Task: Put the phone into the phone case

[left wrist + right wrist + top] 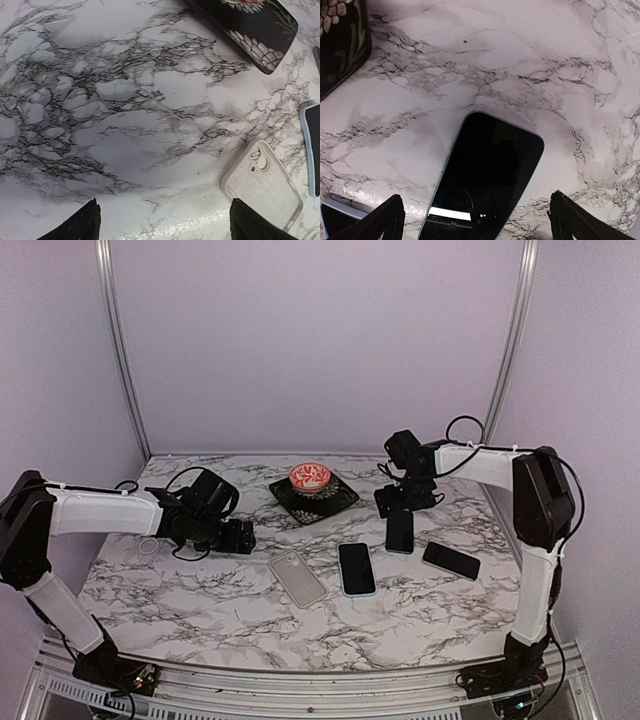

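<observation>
The open fingers of my right gripper are already wide of both long edges of the back phone, so they need to go down around its middle next.
A clear whitish phone case (pixel 297 577) lies flat, inner side up, at the table's centre; it also shows at the lower right of the left wrist view (pixel 262 187). Three dark phones lie screen up to its right: one next to the case (pixel 357 568), one farther back (pixel 399 531) and one at the right (pixel 451 560). My right gripper (pixel 396 503) hovers open over the back phone's far end; in the right wrist view the phone (pixel 487 175) lies between the spread fingers of the gripper (pixel 475 205). My left gripper (pixel 238 537) is open and empty, left of the case, over bare marble (pixel 164 210).
A black floral plate (pixel 340 500) with a red patterned bowl (pixel 310 477) sits at the back centre; its corner shows in both wrist views (pixel 250 25) (pixel 340 40). A small white ring (pixel 148 546) lies at the left. Purple walls enclose the table.
</observation>
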Available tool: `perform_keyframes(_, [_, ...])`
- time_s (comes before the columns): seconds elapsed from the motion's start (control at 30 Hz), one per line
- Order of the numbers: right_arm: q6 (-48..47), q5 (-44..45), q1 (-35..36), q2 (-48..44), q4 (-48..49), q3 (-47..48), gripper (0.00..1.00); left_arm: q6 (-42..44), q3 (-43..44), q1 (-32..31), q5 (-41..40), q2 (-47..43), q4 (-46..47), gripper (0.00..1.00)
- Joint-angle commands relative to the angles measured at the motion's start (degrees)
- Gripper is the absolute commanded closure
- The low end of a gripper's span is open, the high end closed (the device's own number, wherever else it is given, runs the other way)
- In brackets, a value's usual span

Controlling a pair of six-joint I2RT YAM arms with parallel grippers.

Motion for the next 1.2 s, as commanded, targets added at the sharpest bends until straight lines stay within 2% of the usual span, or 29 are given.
perform_keyframes(0.0, [0.7,-1.1,-1.3,3.6,-8.0,4.2,0.01,-3.7,-2.0,0.0,-9.4,-2.7,2.5,0.02])
perform_keyframes(0.27, [0.5,-8.5,-2.2,8.5,-8.5,4.3,0.02,-1.1,-3.7,0.0,-9.3,-3.0,4.0,0.01])
perform_keyframes(0.57, [-0.1,-11.5,-2.3,10.9,-11.0,5.6,0.34,-2.5,-6.2,0.0,-8.3,-2.3,5.2,0.03])
perform_keyframes(0.63, [-0.2,-11.8,-2.3,10.3,-11.3,5.8,0.39,-2.5,-6.3,0.0,-7.2,-1.9,5.2,0.04])
perform_keyframes(0.83, [-0.2,-9.0,-1.7,5.0,-9.0,3.6,0.44,-2.7,-6.3,-0.1,-4.7,-1.2,5.4,0.06])
perform_keyframes(1.17, [0.2,-0.9,2.7,-3.4,3.1,-5.1,0.49,-3.5,-5.1,-0.1,-5.4,-0.6,5.5,0.06])
